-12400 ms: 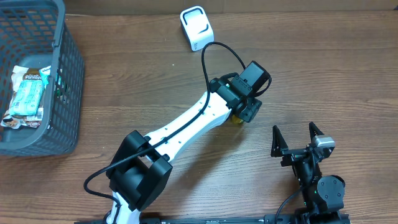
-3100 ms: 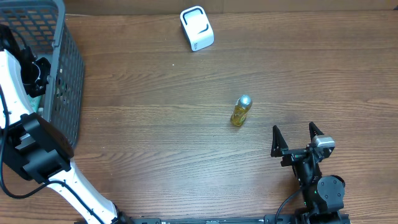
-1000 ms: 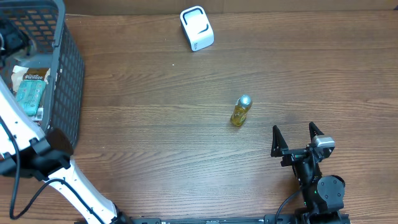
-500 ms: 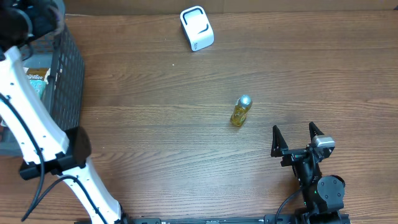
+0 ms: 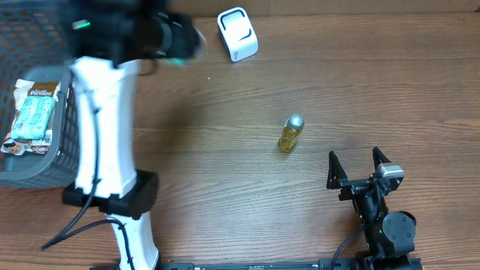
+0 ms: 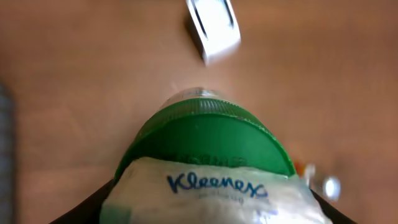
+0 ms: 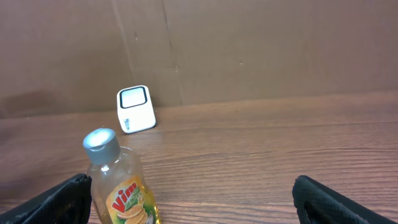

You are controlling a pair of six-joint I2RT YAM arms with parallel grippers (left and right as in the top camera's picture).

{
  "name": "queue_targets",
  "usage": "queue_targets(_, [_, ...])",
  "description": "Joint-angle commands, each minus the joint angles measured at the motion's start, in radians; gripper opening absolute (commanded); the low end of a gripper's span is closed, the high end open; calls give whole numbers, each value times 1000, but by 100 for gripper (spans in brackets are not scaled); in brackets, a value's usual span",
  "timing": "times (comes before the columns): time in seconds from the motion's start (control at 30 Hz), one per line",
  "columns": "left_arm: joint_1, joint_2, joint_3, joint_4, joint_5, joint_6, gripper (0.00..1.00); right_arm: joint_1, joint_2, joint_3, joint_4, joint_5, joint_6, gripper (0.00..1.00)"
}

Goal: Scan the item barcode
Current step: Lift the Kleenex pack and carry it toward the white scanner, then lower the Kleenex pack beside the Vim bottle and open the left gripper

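The pack will go back, down and to the right in the overhead view with my left gripper, to a spot beside the Vim bottle. My left gripper will release it there, where the tabletop is clear.
My left gripper (image 6: 211, 208) is shut on a white Kleenex tissue pack (image 6: 211, 186) and a green-lidded jar, which together fill the lower half of the left wrist view. Beyond it on the wooden table stands the white barcode scanner (image 6: 212, 28). Overhead, the left gripper (image 5: 178, 39) is a blur at the top, just left of the scanner (image 5: 238, 34). No barcode shows on the pack. My right gripper (image 5: 358, 166) rests open at the lower right, nothing between its fingers (image 7: 68, 198).
A yellow Vim bottle (image 5: 290, 133) with a silver cap stands mid-table, just ahead and left of the right gripper (image 7: 193, 205). A grey basket (image 5: 82, 90) at the left edge holds a snack packet (image 5: 34, 112). A wall rises behind the scanner (image 7: 135, 109).
The left arm has lifted out of the basket and swung fast to the right, toward the scanner, with the tissue pack in its jaws. The right arm and bottle have not moved.
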Motion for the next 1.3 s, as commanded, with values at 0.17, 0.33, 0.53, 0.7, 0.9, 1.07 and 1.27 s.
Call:
queue_targets(0.17, [-187, -5, -305, 23, -162, -165, 31, -3, -7, -11, 7, -5, -4, 100])
queue_targets(0.33, [-287, -5, -455, 104, -230, -213, 29, -3, -7, -11, 7, -5, -4, 100])
queue_targets(0.53, [-337, -5, -597, 216, -222, -262, 28, -3, -7, -11, 7, -5, -5, 100])
queue_targets(0.7, [-351, -5, -684, 279, -214, -271, 28, -3, -7, -11, 7, -5, -4, 100])
queue_targets(0.9, [-354, -5, -772, 354, -162, -271, 29, -3, -7, -11, 7, -5, -4, 100])
queue_targets(1.07, [-354, -5, -853, 445, -122, -266, 31, -3, -7, -11, 7, -5, -4, 100])
queue_targets(1.27, [-354, -5, -937, 544, -108, -269, 32, -3, -7, -11, 7, -5, -4, 100])
